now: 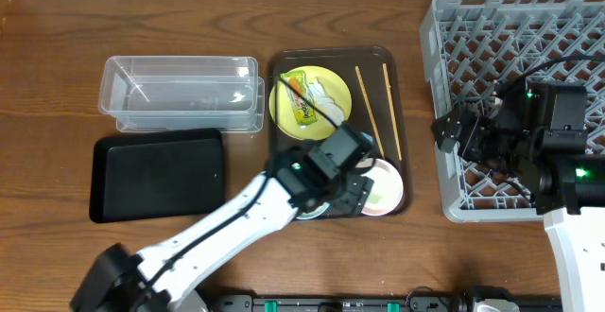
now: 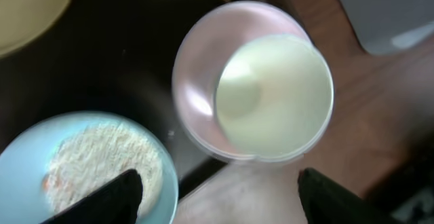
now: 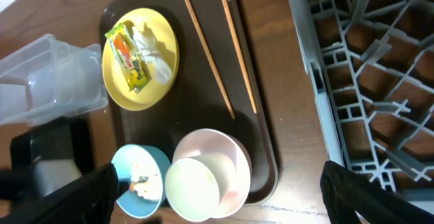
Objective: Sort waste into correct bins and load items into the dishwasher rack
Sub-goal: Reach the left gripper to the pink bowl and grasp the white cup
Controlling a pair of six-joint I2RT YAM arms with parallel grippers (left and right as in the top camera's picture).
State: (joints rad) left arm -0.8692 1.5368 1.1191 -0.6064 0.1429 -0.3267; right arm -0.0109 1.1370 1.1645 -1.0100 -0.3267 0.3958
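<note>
The white cup has my left gripper hanging over it, so my right gripper should next tilt level over the serving tray (image 3: pixel 193 103) to face my left gripper.
My left gripper (image 1: pixel 348 185) (image 2: pixel 220 200) hangs open and empty over the near end of the serving tray. Below it a pinkish-white bowl (image 2: pixel 203 75) (image 1: pixel 388 187) holds a white cup (image 2: pixel 274 95) standing upright. A light blue bowl (image 2: pixel 88 163) with whitish rice scraps (image 2: pixel 102 159) sits to its left. The pale yellow plate (image 1: pixel 317 113) carries the green-and-yellow wrapper (image 1: pixel 301 101) and crumpled white paper (image 1: pixel 328 90). Two chopsticks (image 1: pixel 369 109) lie beside it. My right gripper (image 1: pixel 446 132) (image 3: pixel 220 203) is open and empty at the grey rack's (image 1: pixel 510 28) left edge.
The dishes sit on a dark brown serving tray (image 1: pixel 326 55). A clear tub (image 1: pixel 180 90) stands to its left, and a black tray (image 1: pixel 156 175) lies in front of the tub. My left arm crosses the table's front middle.
</note>
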